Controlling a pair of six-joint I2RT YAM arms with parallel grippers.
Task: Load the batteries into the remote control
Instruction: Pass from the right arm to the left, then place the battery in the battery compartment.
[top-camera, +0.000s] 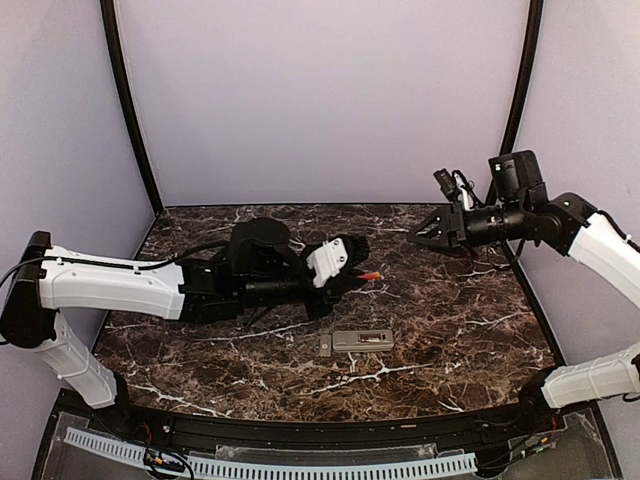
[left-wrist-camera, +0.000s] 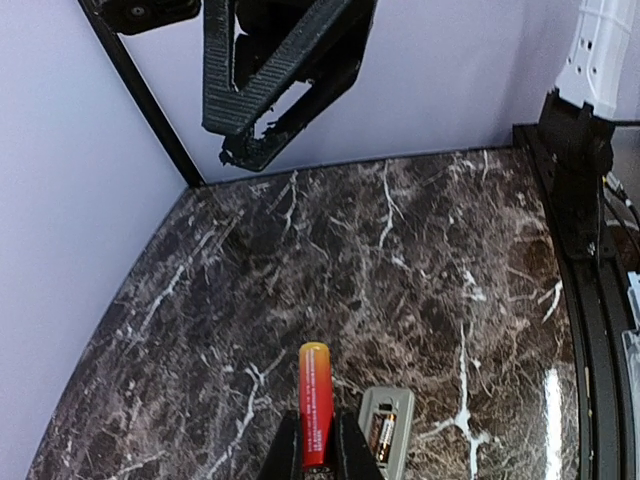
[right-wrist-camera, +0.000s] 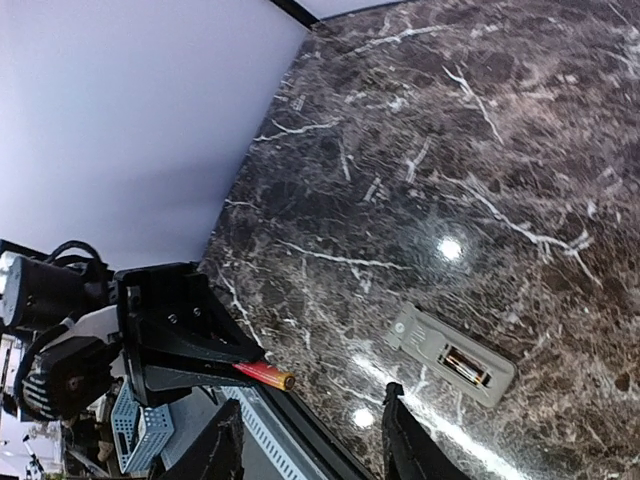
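My left gripper goes down toward the right in its wrist view and releases the red battery (top-camera: 369, 275) next, since the battery hollow's empty half (top-camera: 375, 335) lies below it that way.
The remote control (top-camera: 361, 341) lies grey back up on the marble table, its battery recess open with one battery inside (left-wrist-camera: 383, 432); it also shows in the right wrist view (right-wrist-camera: 452, 357). My left gripper (top-camera: 352, 262) is shut on a red battery (top-camera: 369, 275), which sticks out ahead of the fingers (left-wrist-camera: 315, 405) and hangs above the table, just behind the remote (left-wrist-camera: 387, 432). The same battery shows in the right wrist view (right-wrist-camera: 264, 374). My right gripper (top-camera: 425, 236) is open and empty, raised at the back right, far from the remote.
Black frame posts (top-camera: 128, 105) stand at the back corners against lilac walls. A black rail and white perforated strip (top-camera: 270, 462) run along the table's near edge. The right arm's base (left-wrist-camera: 578, 170) stands at the table's right side.
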